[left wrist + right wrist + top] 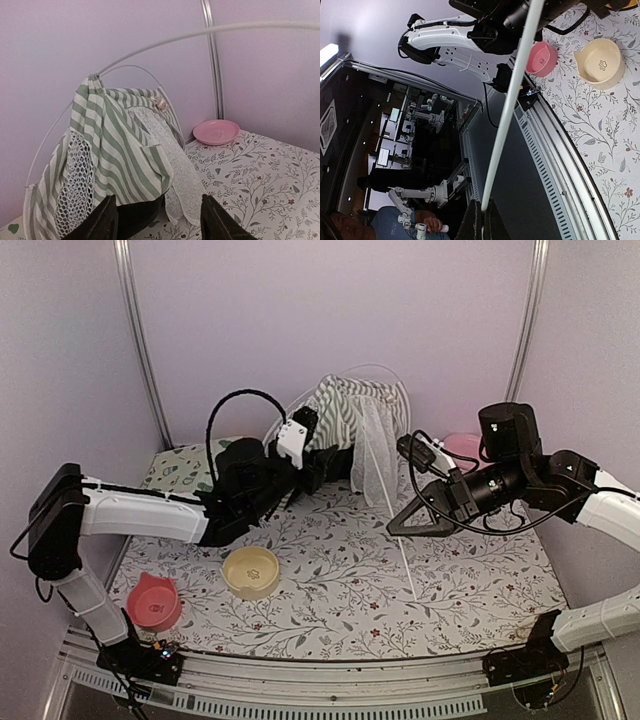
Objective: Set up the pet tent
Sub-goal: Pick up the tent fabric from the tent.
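The striped tent fabric's folded corner (349, 444) (161, 162) hangs free, outward of my left gripper and to its right in the top view, so I will move forward that way to pinch it.
The pet tent (352, 420) is a green-and-white striped fabric heap with a sheer lace flap, standing at the back middle. Thin white poles arch over it. My left gripper (328, 466) is open at the tent's lower left edge. In the left wrist view the striped fabric (120, 150) and lace hang just ahead of my spread fingers (102, 222), with a dark part between them. My right gripper (397, 526) is shut on a loose white pole (392, 520) that reaches from the tent out toward the front, above the mat. The right wrist view shows the pole (512, 100) pinched between my fingertips (483, 220).
A floral mat (330, 590) covers the table. On it stand a cream bowl (251, 571) and a pink bowl (155, 602) at the front left. A pink plate (462, 448) sits at the back right, and a cream cushion with teal shapes (180, 468) at the back left.
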